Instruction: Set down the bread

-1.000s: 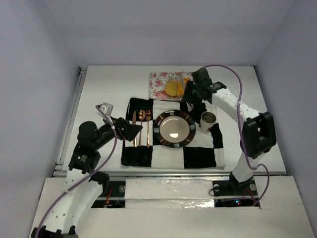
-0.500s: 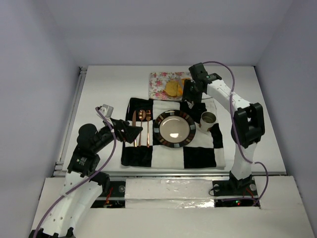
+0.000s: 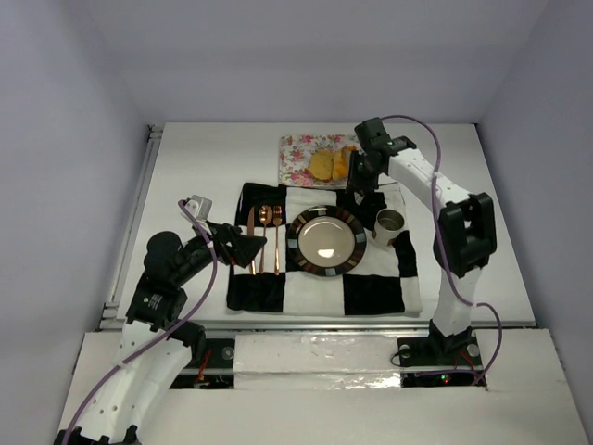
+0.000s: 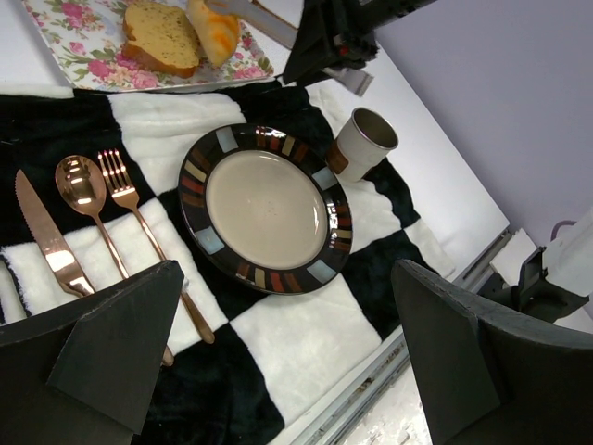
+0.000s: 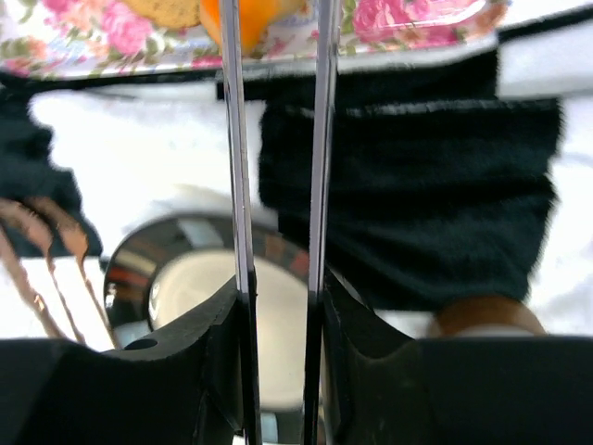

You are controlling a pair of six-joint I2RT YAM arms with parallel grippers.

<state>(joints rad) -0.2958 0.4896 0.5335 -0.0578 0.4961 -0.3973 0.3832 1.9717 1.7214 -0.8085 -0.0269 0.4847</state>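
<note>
The right gripper lifts the croissant (image 3: 344,161) next, carries it back and down onto the plate's bare middle (image 3: 326,242) and releases, since that lies back from the gripper.
The bread lies on a floral tray (image 3: 298,158) at the back: an orange ridged croissant (image 3: 344,161) (image 4: 215,30) and, to its left, a paler slice (image 3: 321,165) (image 4: 159,35). My right gripper (image 3: 355,170) reaches onto the tray's right edge. In the right wrist view the two thin arms of its tongs stand close together on either side of the croissant (image 5: 252,13), shut on it. My left gripper (image 3: 243,246) (image 4: 296,371) hangs open above the near left of the checkered mat, holding nothing. The striped-rim plate (image 3: 298,243) (image 4: 199,171) sits bare in the mat's middle.
A black-and-white checkered mat (image 3: 371,292) carries a copper knife (image 3: 250,236), spoon and fork left of the plate. A metal cup (image 3: 389,225) (image 4: 363,144) stands to the plate's right, close under my right arm. White walls enclose the table.
My right arm has reached left and farther onto the tray, and its tongs have narrowed around the croissant. The left arm has hardly moved.
</note>
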